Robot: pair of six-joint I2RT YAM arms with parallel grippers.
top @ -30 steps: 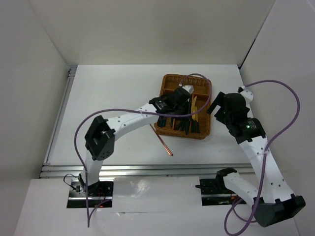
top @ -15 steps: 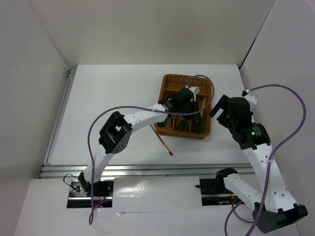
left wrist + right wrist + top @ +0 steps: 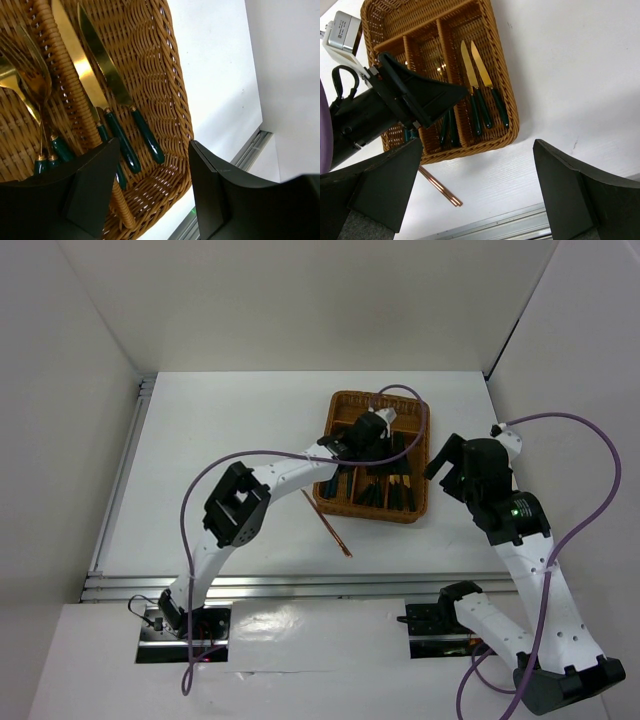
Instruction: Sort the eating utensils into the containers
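The brown chopsticks are outside the tray (image 3: pixel 342 402). My left gripper needs to move back and to the left in the top view next, then down onto the chopsticks.
The brown wicker tray (image 3: pixel 342 402) stands at the table's far middle. Its compartments hold several gold-headed utensils with dark green handles (image 3: pixel 386 488). In the left wrist view three knives (image 3: pixel 116 95) lie in the outer compartment of the tray (image 3: pixel 170 100), with forks (image 3: pixel 25 82) in the compartment beside it. My left gripper (image 3: pixel 383 438) hovers over the tray, open and empty (image 3: pixel 152 195). A pair of brown chopsticks (image 3: pixel 328 526) lies on the table beside the tray's near left corner. My right gripper (image 3: pixel 445 455) is open and empty beside the tray's right edge.
In the right wrist view my open gripper (image 3: pixel 480 185) looks down on the tray's rim (image 3: pixel 512 102), the knives (image 3: pixel 481 87) and the chopsticks (image 3: pixel 440 187). A metal rail (image 3: pixel 300 585) runs along the table's near edge. White walls enclose the table.
My left arm swung its elbow rightward and its gripper shifted right over the tray, then slightly back left. My right gripper drew a little to the right, away from the tray.
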